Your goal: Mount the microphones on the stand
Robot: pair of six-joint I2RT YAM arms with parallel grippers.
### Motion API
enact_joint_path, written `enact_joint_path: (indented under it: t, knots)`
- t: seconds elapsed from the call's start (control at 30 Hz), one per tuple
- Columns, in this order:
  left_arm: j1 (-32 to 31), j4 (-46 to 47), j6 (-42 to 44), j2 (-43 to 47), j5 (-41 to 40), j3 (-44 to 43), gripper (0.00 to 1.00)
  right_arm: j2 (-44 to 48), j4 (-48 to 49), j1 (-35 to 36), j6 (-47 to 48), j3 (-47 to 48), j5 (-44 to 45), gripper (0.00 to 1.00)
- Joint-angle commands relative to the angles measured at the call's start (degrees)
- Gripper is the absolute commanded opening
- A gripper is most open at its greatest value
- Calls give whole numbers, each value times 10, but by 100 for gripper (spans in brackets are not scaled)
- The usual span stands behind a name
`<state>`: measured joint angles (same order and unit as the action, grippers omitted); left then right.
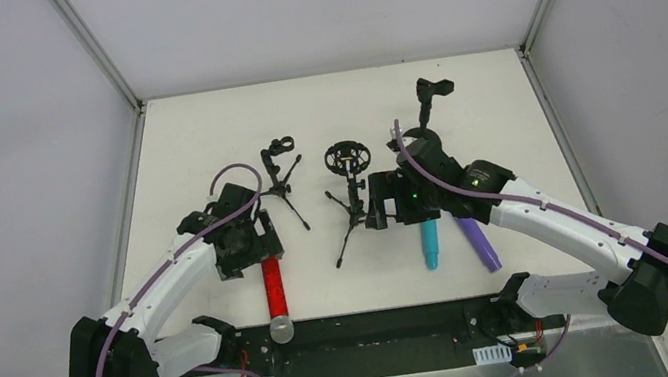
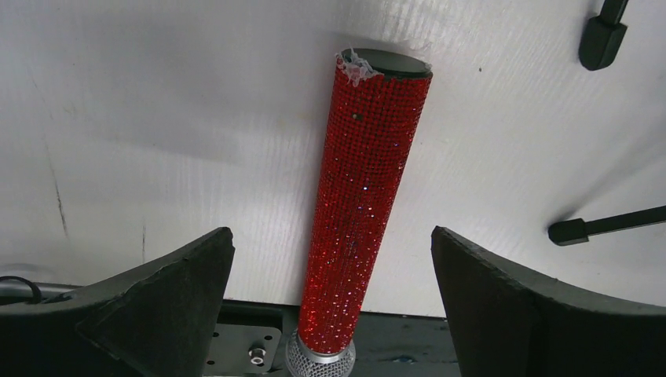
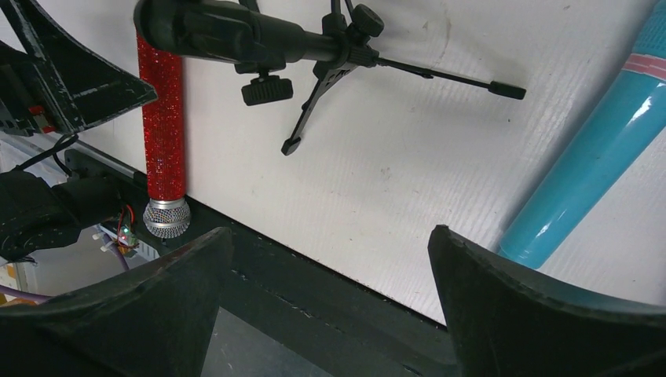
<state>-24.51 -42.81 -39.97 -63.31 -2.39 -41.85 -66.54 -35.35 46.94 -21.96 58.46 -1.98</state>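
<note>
My left gripper moves back and down onto the red handle near the mesh head [image 2: 334, 306] next, since the open fingers still hover above the tail end.
The red microphone [image 1: 274, 289] lies flat at the near edge of the table, its silver mesh head [image 1: 282, 330] over the black strip. My left gripper [image 1: 254, 250] hovers open over its tail end; in the left wrist view the red microphone [image 2: 361, 212] lies between the spread fingers [image 2: 157, 306], untouched. The cyan microphone [image 1: 431, 242] with a pink ring [image 3: 648, 67] and the purple microphone [image 1: 479, 244] lie side by side right of centre. My right gripper [image 1: 383, 203] is open and empty beside the middle stand [image 1: 350, 186]. The purple one is hidden from both wrist views.
Three small black tripod stands are on the table: a left one with a clip [image 1: 281, 168], the middle one with a round shock mount, and a right one [image 1: 428, 103] behind the right arm. The middle stand's legs [image 3: 314, 55] spread near the red microphone [image 3: 162, 118]. A black strip [image 1: 382, 328] runs along the near edge.
</note>
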Motion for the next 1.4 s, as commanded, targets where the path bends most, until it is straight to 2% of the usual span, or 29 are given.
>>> enact_joint_path:
  t: [0.0,0.33,0.47,0.7,1.0,1.2,1.37]
  knots:
    - [-39,-16,-30,-22,-43,-2,95,17,12,-5,5,-2,10,99]
    - [-142,-16,-104,-72,-82,24,91,16,12,-8,8,-12,8,99]
    - [-185,-15,-137,-80,-88,38,83,19,12,-11,10,-14,11,99]
    - [-259,-15,-205,-86,-102,59,81,17,13,-14,12,-18,11,99]
    - [-301,-15,-245,-97,-114,65,75,17,16,-18,12,-23,8,99]
    - [-316,-15,-267,-71,-110,85,63,22,16,-22,13,-28,10,99]
    - [-333,-15,-273,-62,-103,93,42,20,16,-23,12,-27,8,99]
